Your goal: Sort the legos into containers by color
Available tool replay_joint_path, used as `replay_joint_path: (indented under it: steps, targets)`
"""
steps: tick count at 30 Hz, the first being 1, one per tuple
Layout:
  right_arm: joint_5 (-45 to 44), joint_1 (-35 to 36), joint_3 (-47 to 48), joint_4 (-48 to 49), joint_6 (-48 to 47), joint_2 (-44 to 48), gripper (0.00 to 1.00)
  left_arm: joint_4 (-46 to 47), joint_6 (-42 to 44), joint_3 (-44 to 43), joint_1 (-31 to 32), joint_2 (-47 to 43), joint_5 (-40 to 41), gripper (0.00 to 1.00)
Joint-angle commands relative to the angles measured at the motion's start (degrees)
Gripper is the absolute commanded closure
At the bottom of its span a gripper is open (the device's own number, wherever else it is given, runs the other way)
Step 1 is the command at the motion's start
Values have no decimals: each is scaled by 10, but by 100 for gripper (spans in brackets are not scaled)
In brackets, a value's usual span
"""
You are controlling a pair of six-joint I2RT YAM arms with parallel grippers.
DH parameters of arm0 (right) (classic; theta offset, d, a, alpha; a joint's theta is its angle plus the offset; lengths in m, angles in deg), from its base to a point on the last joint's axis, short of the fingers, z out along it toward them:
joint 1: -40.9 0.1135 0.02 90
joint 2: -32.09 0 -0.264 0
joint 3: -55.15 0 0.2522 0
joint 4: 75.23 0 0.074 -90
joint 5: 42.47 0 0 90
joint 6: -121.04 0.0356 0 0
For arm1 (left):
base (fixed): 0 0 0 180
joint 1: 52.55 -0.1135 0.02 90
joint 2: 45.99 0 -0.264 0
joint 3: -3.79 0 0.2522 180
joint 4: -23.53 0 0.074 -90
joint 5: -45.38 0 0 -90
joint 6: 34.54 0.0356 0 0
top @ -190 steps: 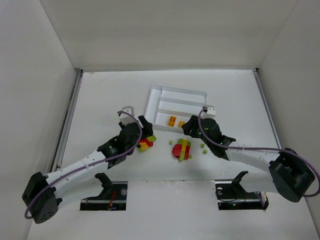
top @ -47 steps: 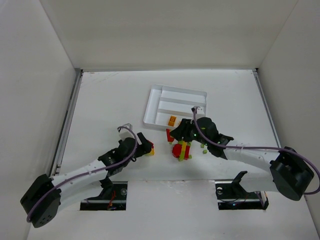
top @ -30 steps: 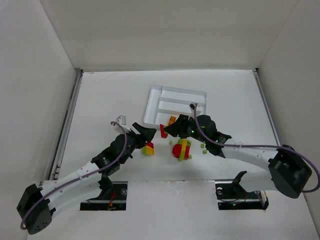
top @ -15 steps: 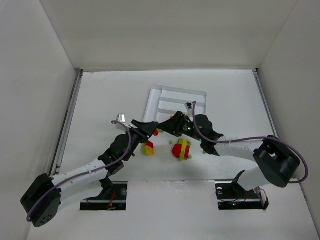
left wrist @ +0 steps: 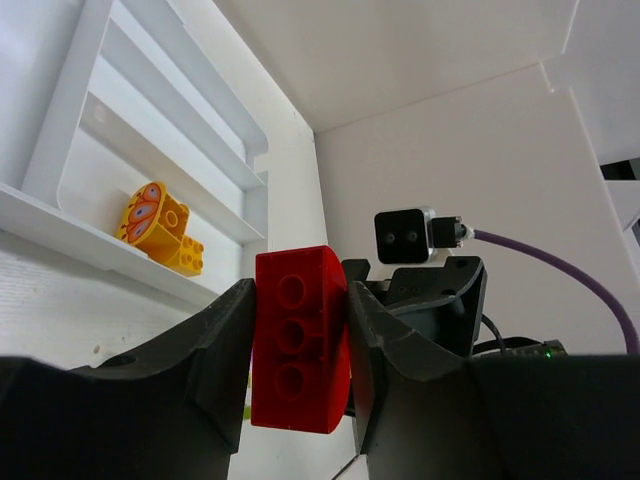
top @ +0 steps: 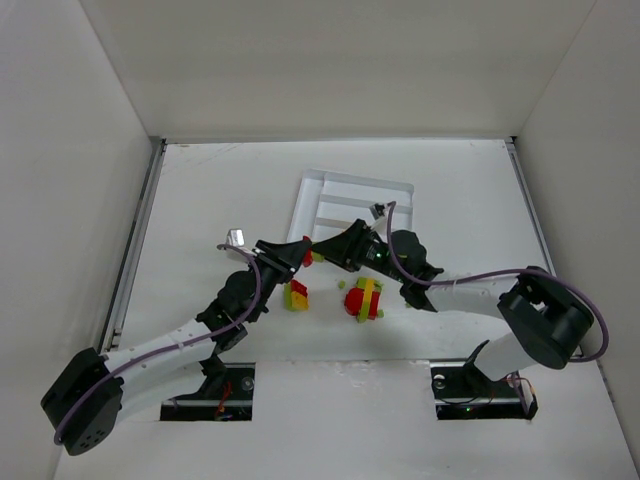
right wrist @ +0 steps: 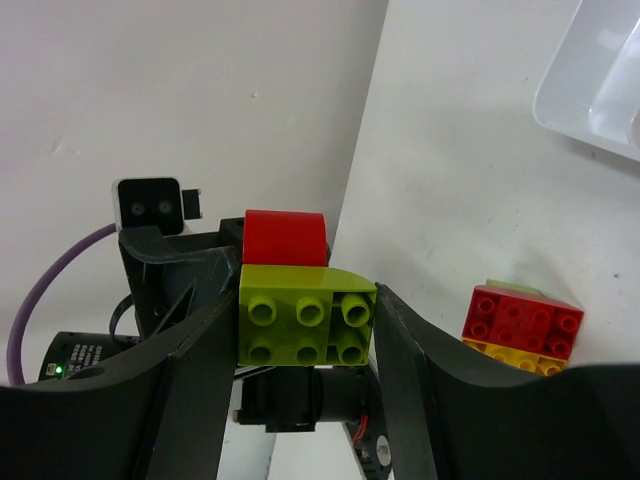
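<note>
My right gripper pulls off the red brick and outward next, then turns downward over the tray's middle slot (top: 347,211) to release. The near slot holds yellow-orange bricks.
My two grippers meet in the air just in front of the white tray (top: 302,205). The right gripper (right wrist: 305,320) is shut on a lime green brick (right wrist: 305,315) with a red brick (right wrist: 285,237) joined to its far side. That red brick (left wrist: 298,350) sits between the fingers of my left gripper (left wrist: 298,340), which press both its sides. From above, the joined pair (top: 313,257) shows between the two grippers. A yellow-orange brick (left wrist: 160,225) lies in the tray's near slot. A red, yellow and green clump (top: 363,298) and a smaller red-yellow clump (top: 295,295) lie on the table.
The tray's long slots (left wrist: 150,120) run away from the left wrist camera. The small red-yellow clump (right wrist: 520,325) sits on the table below the left gripper. White walls close in the table on three sides.
The right gripper carried the brick pair left and up to meet the left gripper. The left gripper rose and closed its jaws onto the red brick.
</note>
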Motion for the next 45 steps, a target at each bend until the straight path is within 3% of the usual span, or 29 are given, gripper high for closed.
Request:
replay_joint_path:
  steps: [1,9,15,22,27,32,38,45]
  targets:
    - [18,6,-7,63,11,-3,54,67,-12,-1,7,1,-3,72]
    - [20,-12,-27,72,12,10,54,75,-4,1,2,-9,6,84]
    - [31,-41,-45,70,10,33,54,47,0,34,-30,-54,2,86]
    - [48,-73,-48,57,3,37,54,-47,4,78,-69,-136,-9,87]
    - [53,-99,-31,37,-17,31,54,-52,18,64,-72,-111,-24,87]
    - [-17,-145,30,-122,-110,26,54,-39,60,25,-45,-44,-38,86]
    - [-249,-138,155,-348,-294,-23,54,-35,109,-13,-3,8,-33,86]
    - [-323,-133,253,-435,-352,-121,53,-35,122,-9,13,2,-28,85]
